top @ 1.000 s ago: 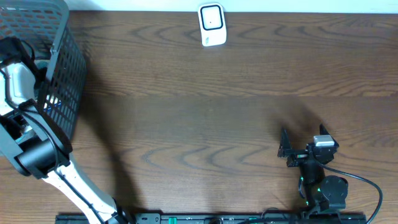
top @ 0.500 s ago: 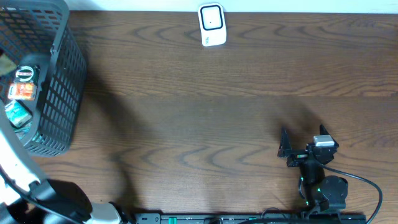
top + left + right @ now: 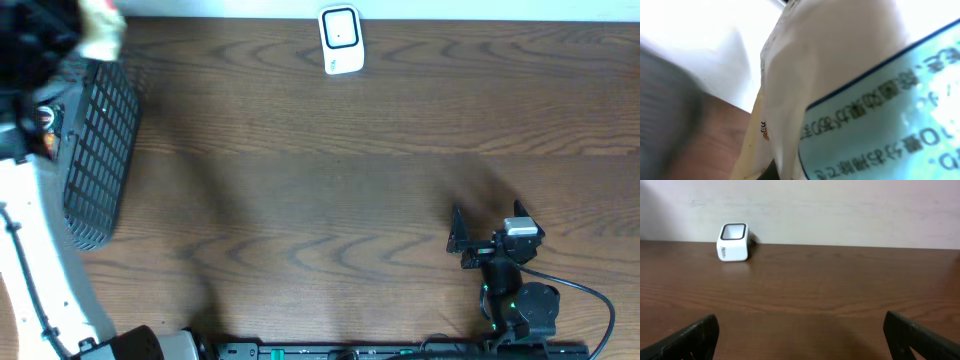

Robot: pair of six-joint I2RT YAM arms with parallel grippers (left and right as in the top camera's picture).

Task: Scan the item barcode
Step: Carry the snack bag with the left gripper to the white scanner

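Since the tabletop before the white scanner lies empty, I need to swing my left gripper to the right in the overhead view, lower the pack there and release it.
The item (image 3: 840, 75) is a cream-white pack with a pale blue printed label, and it fills the left wrist view, blurred. My left gripper (image 3: 60, 30) is shut on it and is raised high at the table's far left, above the basket; overhead the pack (image 3: 102, 28) is a beige blur. No barcode can be made out on it. The white scanner (image 3: 340, 40) stands at the back middle of the table, also seen from the right wrist as a scanner (image 3: 732, 242) with a dark window. My right gripper (image 3: 458, 240) rests open near the front right, nothing between its fingers (image 3: 700, 337).
A grey plastic basket (image 3: 100, 150) stands at the left edge, with other packs partly visible inside behind my left arm (image 3: 30, 250). The brown wooden table (image 3: 320, 180) stretches between basket, scanner and right arm. A pale wall rises behind the scanner.
My left arm has lifted out of the basket with the pack and swung up towards the camera at the far left. The right arm has not moved.
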